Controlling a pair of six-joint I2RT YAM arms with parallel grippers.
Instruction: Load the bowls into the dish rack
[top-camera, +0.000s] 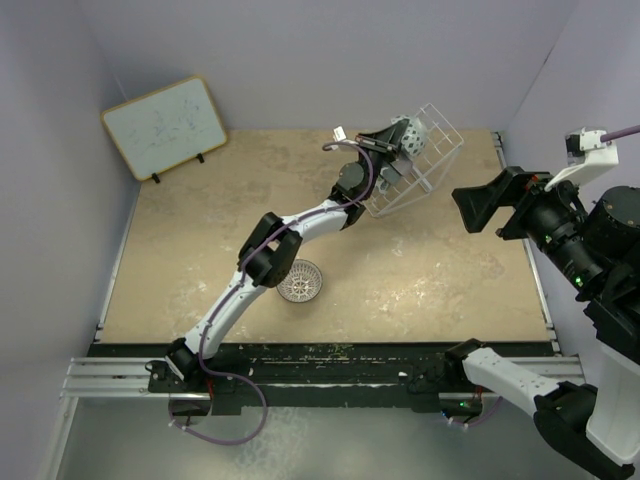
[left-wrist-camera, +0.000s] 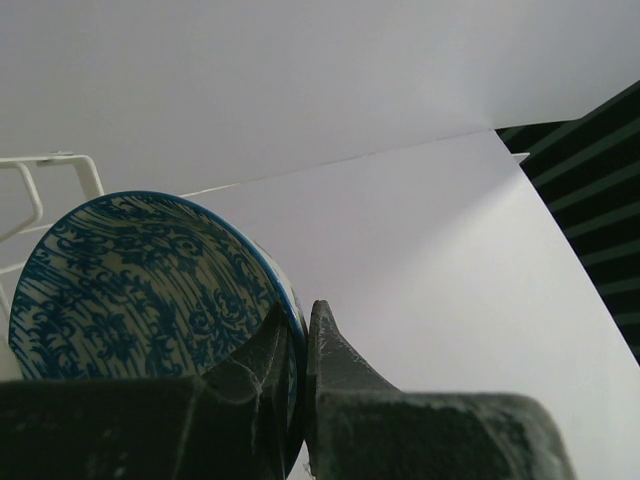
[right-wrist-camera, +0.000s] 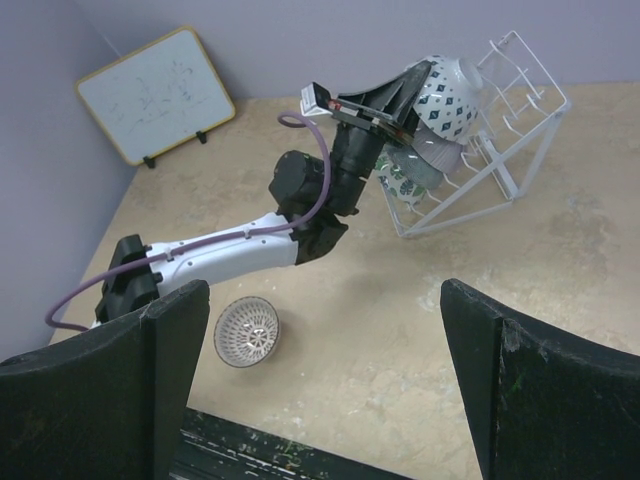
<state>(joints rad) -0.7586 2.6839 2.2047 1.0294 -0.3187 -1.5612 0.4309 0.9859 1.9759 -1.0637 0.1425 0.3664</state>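
Observation:
My left gripper is holding the blue patterned bowl above the rack's wires (top-camera: 413, 156). It will lower the bowl onto them next, beside the pale bowl.
My left gripper (left-wrist-camera: 297, 340) is shut on the rim of a blue patterned bowl (left-wrist-camera: 140, 290), one finger inside and one outside. In the top view it holds this bowl (top-camera: 407, 133) at the top of the white wire dish rack (top-camera: 432, 170), which stands tilted at the back of the table. A green-and-white bowl (right-wrist-camera: 405, 185) and a pale bowl (right-wrist-camera: 437, 155) sit in the rack (right-wrist-camera: 505, 140) below it. A brown-white lattice bowl (right-wrist-camera: 246, 331) rests on the table beside the left arm's elbow (top-camera: 300, 281). My right gripper (right-wrist-camera: 320, 390) hangs open and holds nothing, off to the rack's right (top-camera: 490, 205).
A wood-framed whiteboard (top-camera: 165, 127) leans against the back left wall. Purple walls close the table on three sides. The left arm (top-camera: 270, 255) stretches diagonally across the tabletop from the near rail (top-camera: 300, 365).

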